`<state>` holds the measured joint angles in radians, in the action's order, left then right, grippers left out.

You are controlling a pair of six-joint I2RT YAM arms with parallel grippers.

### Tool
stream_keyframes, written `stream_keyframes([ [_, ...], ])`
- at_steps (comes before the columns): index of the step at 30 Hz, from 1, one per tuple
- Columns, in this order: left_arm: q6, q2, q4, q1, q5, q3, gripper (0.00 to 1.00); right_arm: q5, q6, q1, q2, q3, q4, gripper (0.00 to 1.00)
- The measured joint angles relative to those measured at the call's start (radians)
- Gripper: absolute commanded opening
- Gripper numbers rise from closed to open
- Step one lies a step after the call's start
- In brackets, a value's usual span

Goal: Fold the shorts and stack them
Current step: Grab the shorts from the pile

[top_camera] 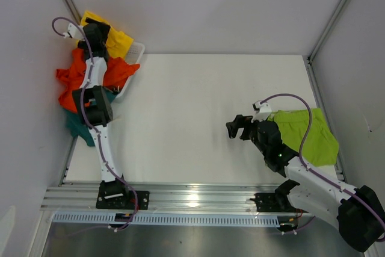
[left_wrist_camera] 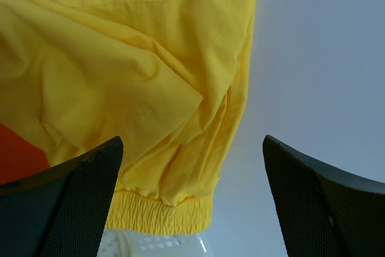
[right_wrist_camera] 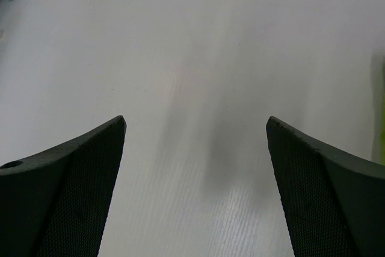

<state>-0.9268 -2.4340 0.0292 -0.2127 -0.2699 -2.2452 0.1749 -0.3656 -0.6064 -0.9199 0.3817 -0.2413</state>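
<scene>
The left gripper will next go down, open, onto the raised fold of the yellow shorts, because that fold is below it, past the parted fingers.
Yellow shorts [top_camera: 117, 40] lie on top of a white mesh basket [top_camera: 137, 50] at the far left, with orange shorts [top_camera: 72, 79] and teal shorts [top_camera: 78, 126] hanging beneath and over its side. My left gripper [top_camera: 96, 28] is open above the yellow shorts [left_wrist_camera: 120, 82], whose elastic waistband sits between the fingers. Folded lime green shorts [top_camera: 307, 135] lie flat at the right of the table. My right gripper [top_camera: 239, 126] is open and empty over bare table [right_wrist_camera: 198, 88], left of the green shorts.
The basket rim [left_wrist_camera: 156, 246] shows under the yellow waistband. Walls with metal corner posts close the table at the back and sides. A metal rail [top_camera: 192, 200] runs along the near edge.
</scene>
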Motion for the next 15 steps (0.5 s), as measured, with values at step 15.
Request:
stream_keyframes([
  [15,-0.055,-0.245,0.011,-0.011,-0.039,-0.163,0.72,-0.042,-0.019,0.050,0.010,-0.008,0.001,0.99],
])
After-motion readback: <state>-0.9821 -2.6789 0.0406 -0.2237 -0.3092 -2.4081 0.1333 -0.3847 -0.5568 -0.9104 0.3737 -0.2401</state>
